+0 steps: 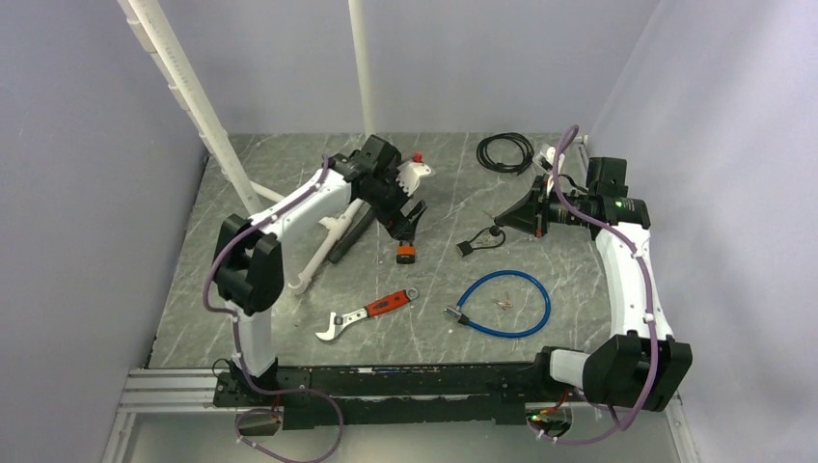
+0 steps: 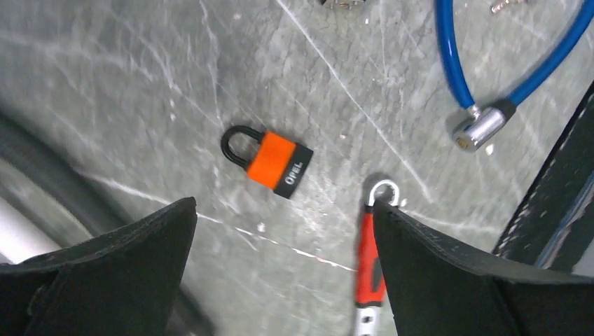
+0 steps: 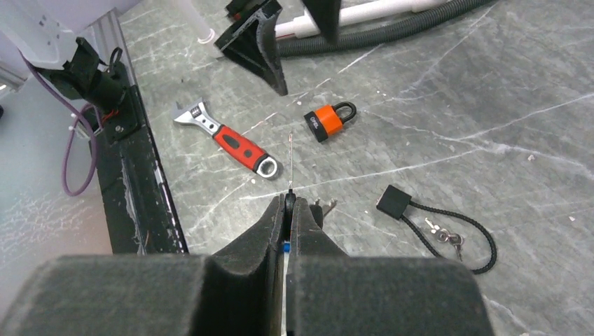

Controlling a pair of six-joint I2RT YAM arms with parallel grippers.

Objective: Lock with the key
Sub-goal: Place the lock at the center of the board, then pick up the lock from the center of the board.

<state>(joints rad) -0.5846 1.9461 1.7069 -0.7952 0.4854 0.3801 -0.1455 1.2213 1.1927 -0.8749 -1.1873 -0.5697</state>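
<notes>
I need to turn my left gripper and lower it next until its open fingers straddle the orange padlock's black OPEL end (image 1: 405,259) (image 2: 293,171), because the padlock lies at an angle below them.
An orange padlock with a black shackle (image 1: 406,254) lies flat on the grey marble table. It also shows in the left wrist view (image 2: 273,162) and the right wrist view (image 3: 329,120). My left gripper (image 1: 410,220) hangs just above and behind it, open and empty, its fingertips (image 2: 284,224) wide apart. My right gripper (image 1: 502,220) is at the right, raised above the table, shut (image 3: 290,204) on a key (image 3: 289,198). The key has a black head pinched between the fingertips, and its thin blade points toward the padlock, well short of it.
A red-handled wrench (image 1: 371,311) lies near the front. A blue cable lock (image 1: 506,303) lies front right with small keys inside its loop. A black cable lock with keys (image 3: 434,224) lies below my right gripper. A black cord coil (image 1: 505,151) is at the back; white pipes and a black hose (image 1: 352,236) are at the left.
</notes>
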